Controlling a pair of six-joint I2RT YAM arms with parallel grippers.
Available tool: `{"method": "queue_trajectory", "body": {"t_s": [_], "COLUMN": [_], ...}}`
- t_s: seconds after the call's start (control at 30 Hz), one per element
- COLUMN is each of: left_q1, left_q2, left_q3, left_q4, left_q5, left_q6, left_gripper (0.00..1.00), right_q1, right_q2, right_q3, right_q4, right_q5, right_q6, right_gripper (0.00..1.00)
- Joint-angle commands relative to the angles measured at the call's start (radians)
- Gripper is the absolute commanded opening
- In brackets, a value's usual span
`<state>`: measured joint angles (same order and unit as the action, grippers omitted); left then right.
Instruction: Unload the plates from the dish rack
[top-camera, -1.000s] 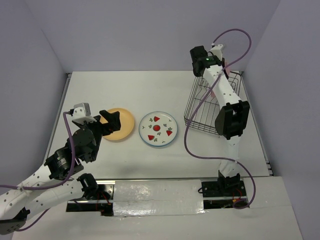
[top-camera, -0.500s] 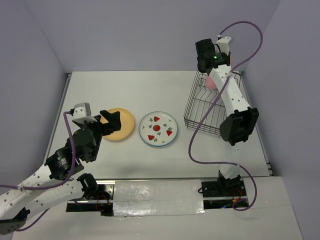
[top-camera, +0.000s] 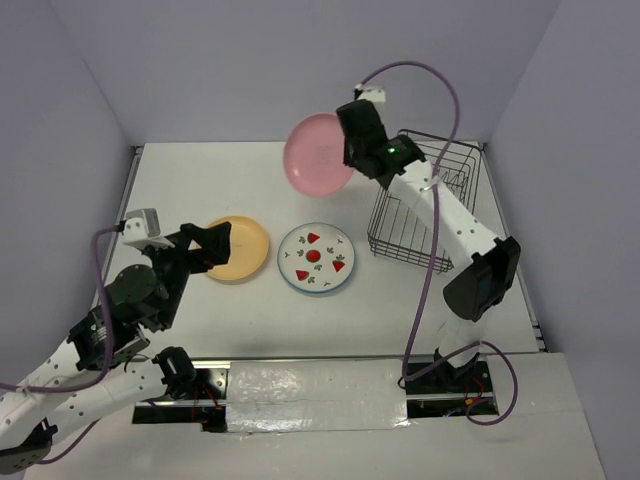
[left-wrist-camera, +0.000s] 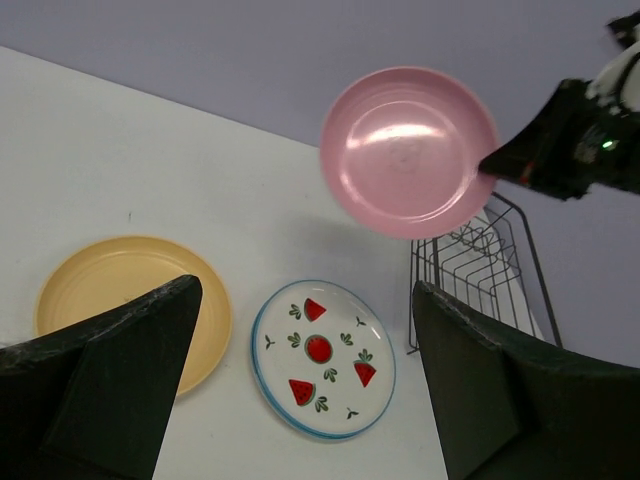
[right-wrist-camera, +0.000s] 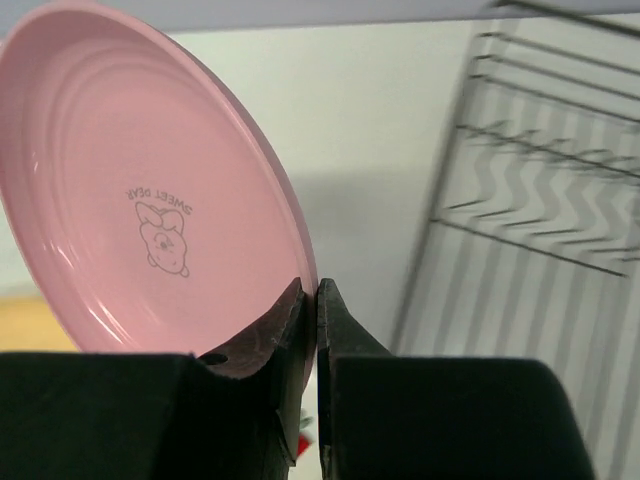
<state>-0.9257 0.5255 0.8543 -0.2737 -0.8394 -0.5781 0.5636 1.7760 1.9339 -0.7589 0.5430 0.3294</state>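
The bare yellow-orange plate is to the left in the top view, so I should next move my right gripper back and down over it to let go of the pink plate (top-camera: 316, 154).
My right gripper (top-camera: 350, 150) is shut on the rim of the pink plate (top-camera: 316, 154) and holds it in the air, left of the black wire dish rack (top-camera: 425, 205). In the right wrist view the pink plate (right-wrist-camera: 150, 200) stands on edge between my jaws, with the rack (right-wrist-camera: 540, 190) to the right. The strawberry plate (top-camera: 316, 257) and the yellow-orange plate (top-camera: 240, 248) lie flat on the table. My left gripper (top-camera: 212, 242) is open and empty beside the yellow-orange plate. The left wrist view shows the pink plate (left-wrist-camera: 410, 150), the strawberry plate (left-wrist-camera: 323, 357) and the yellow-orange plate (left-wrist-camera: 105, 290).
The dish rack stands at the table's right side, with no plates showing in it. Purple walls close the table on three sides. A purple cable (top-camera: 425, 260) hangs along my right arm.
My right gripper has lifted the pink plate out of the rack and carried it up and to the left. My left arm has shifted slightly left.
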Motion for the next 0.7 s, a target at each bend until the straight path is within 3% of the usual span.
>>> {"method": "queue_trajectory", "body": {"t_s": [0.0, 0.3, 0.47, 0.67], "left_q1": [-0.005, -0.01, -0.016, -0.022], "left_q2": [-0.044, -0.058, -0.073, -0.078], "left_q3": [0.035, 0.009, -0.017, -0.023], "left_q4": [0.008, 0.005, 0.034, 0.037], "left_q5": [0.0, -0.049, -0.05, -0.07], "left_q6": [-0.005, -0.014, -0.005, -0.008], "left_gripper": [0.99, 0.99, 0.99, 0.99], "right_q1": [0.106, 0.308, 0.344, 0.349], "right_q2": [0.048, 0.276, 0.408, 0.436], "right_q3": [-0.001, 0.028, 0.073, -0.013], "right_q4": [0.136, 0.322, 0.339, 0.421], "right_q5": [-0.147, -0.339, -0.376, -0.406], "right_q6": [0.059, 0.16, 0.209, 0.249], "right_gripper": [0.0, 0.0, 0.0, 0.0]}}
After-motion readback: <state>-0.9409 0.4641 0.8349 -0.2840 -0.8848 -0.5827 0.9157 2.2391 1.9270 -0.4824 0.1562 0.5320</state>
